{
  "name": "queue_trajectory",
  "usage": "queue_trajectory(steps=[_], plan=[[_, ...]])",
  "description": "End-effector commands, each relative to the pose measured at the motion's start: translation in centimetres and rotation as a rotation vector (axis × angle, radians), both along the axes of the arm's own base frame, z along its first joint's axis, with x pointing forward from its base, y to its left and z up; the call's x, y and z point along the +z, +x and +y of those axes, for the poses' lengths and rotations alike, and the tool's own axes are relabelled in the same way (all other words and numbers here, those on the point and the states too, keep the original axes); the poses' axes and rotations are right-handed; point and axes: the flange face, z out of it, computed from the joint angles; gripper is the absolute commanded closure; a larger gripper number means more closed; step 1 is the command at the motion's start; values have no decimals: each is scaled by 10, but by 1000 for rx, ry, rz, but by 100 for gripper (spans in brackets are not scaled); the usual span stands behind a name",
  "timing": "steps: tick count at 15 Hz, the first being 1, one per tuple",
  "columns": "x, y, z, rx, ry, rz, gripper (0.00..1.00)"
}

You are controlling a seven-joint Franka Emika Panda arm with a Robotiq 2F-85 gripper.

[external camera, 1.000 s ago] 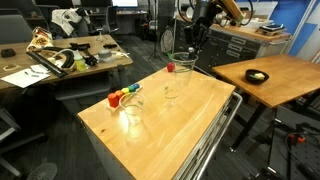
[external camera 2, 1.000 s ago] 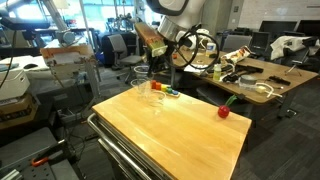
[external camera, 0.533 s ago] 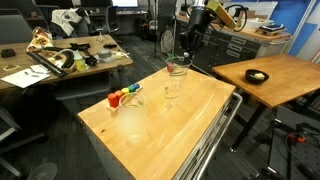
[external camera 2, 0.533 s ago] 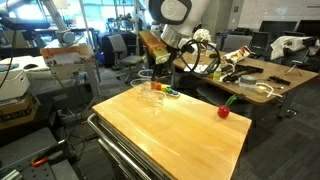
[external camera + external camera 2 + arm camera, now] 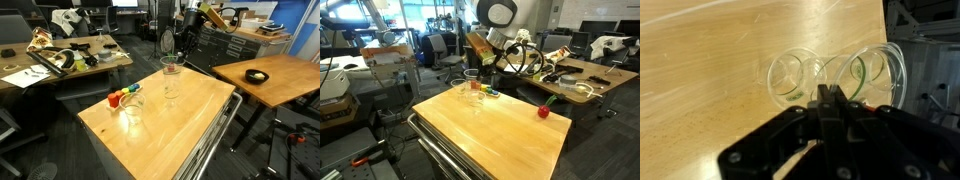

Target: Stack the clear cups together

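I will next open my gripper to let the held clear cup go into the second clear cup [image 5: 171, 86] [image 5: 795, 77], because the held cup's bottom is already over that cup's opening.
My gripper [image 5: 177, 52] is shut on the rim of a clear cup [image 5: 170, 67] and holds it in the air over the far part of the wooden table. A second clear cup [image 5: 170, 92] stands on the table just below it. Another clear cup [image 5: 131, 103] stands beside the coloured blocks. In the other exterior view the gripper [image 5: 481, 71] holds the cup [image 5: 471, 76] above the table's far left corner. In the wrist view the fingertips [image 5: 830, 95] pinch a clear rim [image 5: 862, 62], and a smaller clear ring [image 5: 790, 78] lies to its left.
Red, orange and green blocks [image 5: 119, 97] lie near the table's left edge and also show in an exterior view [image 5: 486, 91]. A small red object [image 5: 543, 111] sits on the table. A second wooden table [image 5: 270, 75] stands to the right, and cluttered desks stand behind.
The gripper has carried the held cup slightly leftward and down, over the standing cup. The cups on the table have not moved.
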Motion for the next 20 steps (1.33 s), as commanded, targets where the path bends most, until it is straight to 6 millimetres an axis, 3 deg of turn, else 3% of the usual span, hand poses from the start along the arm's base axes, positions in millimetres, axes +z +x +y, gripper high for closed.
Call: queue_trajectory(steps=[1,7,8,10,15,18,20], plan=[[2,10,-8,4,4,-24,98],[-15,8,-18,27,-23,0,95],[-18,8,-19,38,-28,2,69],[-21,8,-20,51,-34,5,63],[-14,7,-16,63,-25,2,25],[-1,6,-16,70,-115,39,2],[9,5,-14,80,-195,76,0]])
